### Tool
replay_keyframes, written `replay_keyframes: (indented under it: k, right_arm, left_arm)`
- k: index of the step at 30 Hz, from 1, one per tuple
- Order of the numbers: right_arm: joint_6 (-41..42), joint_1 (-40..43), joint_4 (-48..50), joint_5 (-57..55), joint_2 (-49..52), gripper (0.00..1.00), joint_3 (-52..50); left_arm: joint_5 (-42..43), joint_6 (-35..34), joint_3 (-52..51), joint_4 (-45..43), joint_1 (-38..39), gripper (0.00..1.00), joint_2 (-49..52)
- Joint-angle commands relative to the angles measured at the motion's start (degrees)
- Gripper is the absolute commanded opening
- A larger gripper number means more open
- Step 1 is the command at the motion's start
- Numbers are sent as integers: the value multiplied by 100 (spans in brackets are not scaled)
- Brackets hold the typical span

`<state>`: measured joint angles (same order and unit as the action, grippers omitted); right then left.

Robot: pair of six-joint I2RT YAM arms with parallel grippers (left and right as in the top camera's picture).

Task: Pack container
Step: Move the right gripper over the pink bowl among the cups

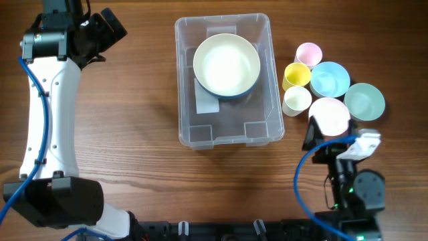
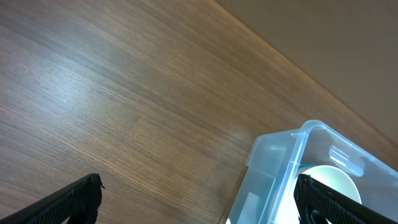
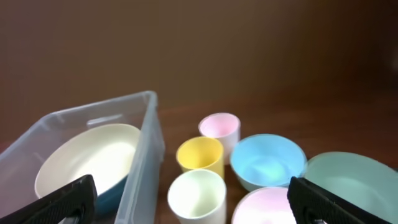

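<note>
The right gripper swings toward the green bowl next, tips downward and lowers onto the pink bowl's rim opposite the pale cup, since that cup crowds the pink bowl.
The clear rectangular container (image 1: 231,127) stands mid-table with a large bowl (image 1: 227,65), cream inside and dark blue outside, lying in it. To its right is a cluster: pink cup (image 1: 308,53), yellow cup (image 1: 296,75), pale cup (image 1: 297,100), blue bowl (image 1: 330,79), green bowl (image 1: 364,102), pink bowl (image 1: 329,115). My right gripper (image 1: 331,137) is open and empty, just in front of the pink bowl and pale cup (image 3: 198,193). My left gripper (image 1: 110,27) is open and empty at the far left, away from the container (image 2: 280,168).
The wooden table's far edge (image 2: 292,65) runs behind the container in the left wrist view. The right wrist view shows the container wall (image 3: 146,143) left of the cups and the green bowl (image 3: 351,177) at far right.
</note>
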<state>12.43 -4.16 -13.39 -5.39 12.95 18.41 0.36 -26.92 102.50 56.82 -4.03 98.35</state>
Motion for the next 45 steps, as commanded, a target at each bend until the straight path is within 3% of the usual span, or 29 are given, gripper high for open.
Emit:
replay_keyframes:
  k: [1, 10, 13, 26, 35, 45]
  right_arm:
    - [221, 28, -470, -466, 1215, 100, 1196]
    - [407, 144, -1554, -125, 3829, 100, 3506]
    - [407, 413, -1768, -125, 4085, 100, 3757]
    - [417, 2544, -3158, 673, 4315, 100, 3742]
    - [728, 2691, -2830, 682, 5086, 100, 3099]
    - [684, 2691, -2170, 774, 6008, 84, 2391]
  left_arm:
    - [66, -57, 63, 2, -26, 100, -127]
    - [66, -57, 63, 2, -26, 100, -127]
    - [66, -57, 63, 2, -26, 100, -127]
    - [66, -57, 63, 2, -26, 100, -127]
    - [66, -57, 63, 2, -26, 100, -127]
    - [66, -57, 63, 2, -26, 100, -127]
